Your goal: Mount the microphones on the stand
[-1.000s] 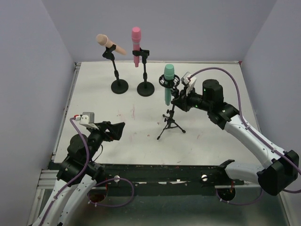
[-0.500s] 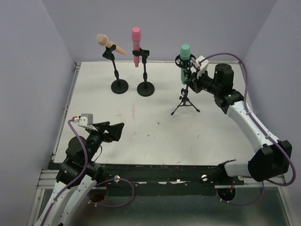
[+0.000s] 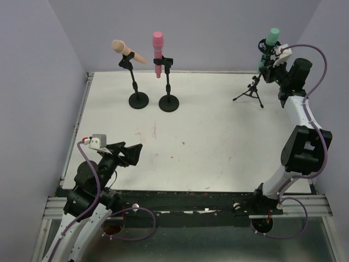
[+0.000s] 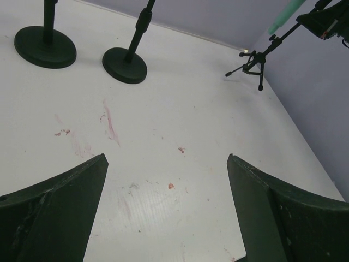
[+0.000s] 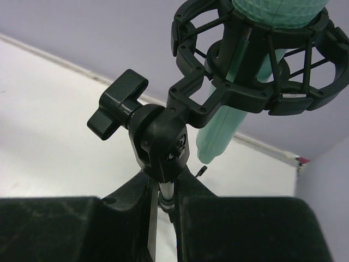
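The lilac side is to the right of my right gripper in the top view. I need to move the tripod's pole a little that way and let go of it above the tripod's spread legs.
The mint green microphone [image 3: 271,37] sits in a black shock mount [image 5: 256,60] on a small tripod stand [image 3: 251,93]. That stand leans at the table's far right corner. My right gripper [image 3: 268,70] is shut on its thin pole [image 5: 166,191], just under the mount's swivel joint. The green handle [image 5: 240,128] hangs down through the mount. Further left along the back, the peach-tan microphone [image 3: 126,50] and the pink microphone [image 3: 157,46] sit clipped on two round-based stands [image 3: 138,100] [image 3: 169,103]. My left gripper [image 3: 133,153] hovers open over the near left of the table, nothing between its fingers [image 4: 54,207].
Lilac walls close in the white table [image 3: 218,142] at the back and on both sides; the tripod is close to the right wall. Faint reddish stains [image 4: 109,123] mark the table's left half. A purple cable [image 3: 313,52] loops off the right wrist.
My right arm has carried the tripod stand with the green microphone from mid-table to the far right corner. The left gripper has hardly moved and stays open.
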Controlling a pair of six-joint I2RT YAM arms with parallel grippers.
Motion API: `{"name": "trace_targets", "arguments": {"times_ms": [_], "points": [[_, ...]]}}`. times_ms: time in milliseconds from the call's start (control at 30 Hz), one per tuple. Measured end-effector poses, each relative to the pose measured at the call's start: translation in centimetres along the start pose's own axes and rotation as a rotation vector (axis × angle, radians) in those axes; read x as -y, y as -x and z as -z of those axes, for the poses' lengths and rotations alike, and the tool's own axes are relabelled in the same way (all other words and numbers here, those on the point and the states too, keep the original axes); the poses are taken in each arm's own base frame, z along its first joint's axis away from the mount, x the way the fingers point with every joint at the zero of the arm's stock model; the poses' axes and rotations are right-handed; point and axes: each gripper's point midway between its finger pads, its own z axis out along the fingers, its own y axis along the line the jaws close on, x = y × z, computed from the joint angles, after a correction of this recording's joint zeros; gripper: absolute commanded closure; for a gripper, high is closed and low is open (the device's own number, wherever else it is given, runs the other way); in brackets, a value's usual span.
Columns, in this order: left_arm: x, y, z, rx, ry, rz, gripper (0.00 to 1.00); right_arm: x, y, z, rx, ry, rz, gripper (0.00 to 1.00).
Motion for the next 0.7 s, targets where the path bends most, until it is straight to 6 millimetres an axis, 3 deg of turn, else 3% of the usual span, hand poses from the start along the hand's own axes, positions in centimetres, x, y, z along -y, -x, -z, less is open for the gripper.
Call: {"name": "trace_targets", "arguments": {"times_ms": [133,233,567,700], "points": [[-0.2,-0.1,-0.1,-0.005,0.006,-0.021,0.02,6.0,0.2,0.1,0.023,-0.081,0.019,0.93],[-0.3,-0.1,-0.1,-0.004,0.009,-0.03,0.02,8.1,0.0,0.1,0.034,-0.102,0.026,0.92],[-0.4,-0.1,-0.1,-0.006,0.012,-0.053,0.02,7.0,-2.4,-0.2,0.008,-0.04,-0.008,0.85],[-0.4,0.0,0.1,0.0,0.008,-0.054,0.02,6.7,-2.5,-0.2,0.01,-0.028,-0.008,0.8]]}}
